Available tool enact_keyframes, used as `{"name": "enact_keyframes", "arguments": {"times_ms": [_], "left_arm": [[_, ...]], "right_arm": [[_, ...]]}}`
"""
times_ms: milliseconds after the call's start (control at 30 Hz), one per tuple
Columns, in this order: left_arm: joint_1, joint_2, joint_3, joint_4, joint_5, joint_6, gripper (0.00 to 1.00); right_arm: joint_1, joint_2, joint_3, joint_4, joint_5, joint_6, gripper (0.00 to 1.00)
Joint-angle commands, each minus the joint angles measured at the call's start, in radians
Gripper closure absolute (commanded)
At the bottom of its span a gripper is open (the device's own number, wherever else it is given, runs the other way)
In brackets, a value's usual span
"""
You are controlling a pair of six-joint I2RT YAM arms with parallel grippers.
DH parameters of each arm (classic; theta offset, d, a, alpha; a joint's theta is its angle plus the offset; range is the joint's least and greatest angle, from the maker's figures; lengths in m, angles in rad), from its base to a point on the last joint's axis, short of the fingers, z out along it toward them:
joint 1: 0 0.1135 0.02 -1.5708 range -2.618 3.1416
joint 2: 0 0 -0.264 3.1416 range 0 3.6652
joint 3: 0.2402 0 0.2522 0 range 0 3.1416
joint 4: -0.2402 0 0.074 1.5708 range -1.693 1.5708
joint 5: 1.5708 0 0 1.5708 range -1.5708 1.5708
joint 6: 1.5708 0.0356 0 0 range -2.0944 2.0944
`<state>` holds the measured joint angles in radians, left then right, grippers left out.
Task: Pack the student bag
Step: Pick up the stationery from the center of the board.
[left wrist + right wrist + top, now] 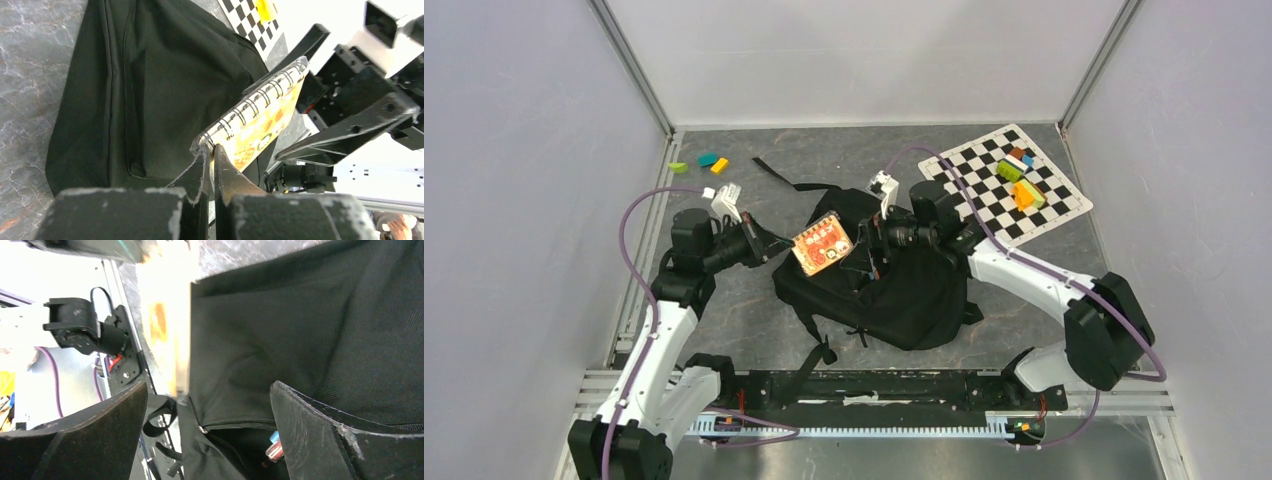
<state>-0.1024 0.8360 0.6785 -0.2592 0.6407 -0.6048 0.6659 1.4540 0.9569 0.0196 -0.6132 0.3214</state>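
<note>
My right gripper moves open toward the notebook's loose edge [844,231] [182,340] next, one finger per cover, and closes. The orange spiral notebook sticks out from my left gripper.
The student bag [904,295] is a big black backpack lying in the middle of the table, also filling the left wrist view [165,75] and the right wrist view [300,315]. My left gripper [779,245] [212,150] is shut on the corner of an orange spiral notebook [822,247] [260,120], held tilted above the bag's left side. My right gripper [867,255] [207,390] stands open over the bag's unzipped opening [240,440], with nothing between its fingers. A small red and blue item [275,447] lies inside. The notebook's edge [162,325] shows blurred here.
A black-and-white checkered mat [984,195] at the back right carries several coloured blocks [1022,180]. More small coloured blocks [699,162] lie at the back left. A long bag strap [774,172] trails toward the back. White walls close in three sides.
</note>
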Motion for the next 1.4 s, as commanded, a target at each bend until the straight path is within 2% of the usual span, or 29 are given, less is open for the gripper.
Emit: {"name": "enact_keyframes", "arguments": {"times_ms": [0,267,333,400,433,500,533,567,600,633,667,733,900,1067,1133,1233,1367], "left_arm": [[-0.021,-0.018,-0.023,0.081,0.043,-0.052,0.98],[-0.061,-0.002,-0.013,0.098,0.091,-0.046,0.98],[-0.069,-0.001,-0.014,0.098,0.103,-0.045,0.98],[-0.074,-0.002,-0.016,0.098,0.111,-0.045,0.98],[-0.074,-0.005,-0.015,0.098,0.112,-0.045,0.98],[-0.075,-0.006,-0.009,0.097,0.112,-0.044,0.98],[-0.075,-0.005,-0.001,0.088,0.113,-0.039,0.94],[-0.075,-0.002,0.012,0.074,0.113,-0.025,0.77],[-0.074,0.001,0.029,0.053,0.109,-0.009,0.56],[-0.075,0.002,0.048,0.028,0.096,0.013,0.31],[-0.074,-0.001,0.065,0.005,0.076,0.03,0.19],[-0.074,-0.017,0.092,-0.024,0.021,0.059,0.02],[-0.074,-0.027,0.167,-0.103,-0.048,0.155,0.0],[-0.104,-0.019,0.221,-0.214,-0.115,0.291,0.0],[-0.167,0.01,0.237,-0.247,-0.154,0.322,0.0],[-0.351,0.084,0.261,-0.282,-0.316,0.354,0.0],[-0.524,0.21,0.307,-0.214,-0.467,0.286,0.0]], "right_arm": [[0.0,-0.096,-0.014,0.162,-0.031,0.074,0.04],[0.001,-0.105,-0.023,0.213,-0.028,0.117,0.09],[0.003,-0.093,-0.018,0.22,-0.033,0.125,0.15],[0.006,-0.087,-0.018,0.238,-0.05,0.138,0.29],[0.006,-0.085,-0.018,0.242,-0.054,0.14,0.39],[0.006,-0.091,-0.023,0.241,-0.05,0.143,0.67],[0.006,-0.099,-0.029,0.237,-0.043,0.142,0.82],[0.006,-0.11,-0.036,0.236,-0.033,0.14,0.94],[0.006,-0.12,-0.043,0.235,-0.023,0.137,1.0],[0.005,-0.134,-0.053,0.234,-0.014,0.134,1.0],[0.005,-0.147,-0.06,0.233,-0.008,0.131,1.0],[0.004,-0.178,-0.075,0.231,0.006,0.127,1.0],[-0.002,-0.227,-0.087,0.211,0.038,0.115,1.0],[-0.008,-0.289,-0.097,0.158,0.133,0.11,1.0],[-0.015,-0.324,-0.096,0.109,0.215,0.097,1.0],[-0.026,-0.388,-0.097,0.011,0.345,0.067,1.0],[-0.048,-0.489,-0.092,-0.163,0.594,0.002,1.0]]}}
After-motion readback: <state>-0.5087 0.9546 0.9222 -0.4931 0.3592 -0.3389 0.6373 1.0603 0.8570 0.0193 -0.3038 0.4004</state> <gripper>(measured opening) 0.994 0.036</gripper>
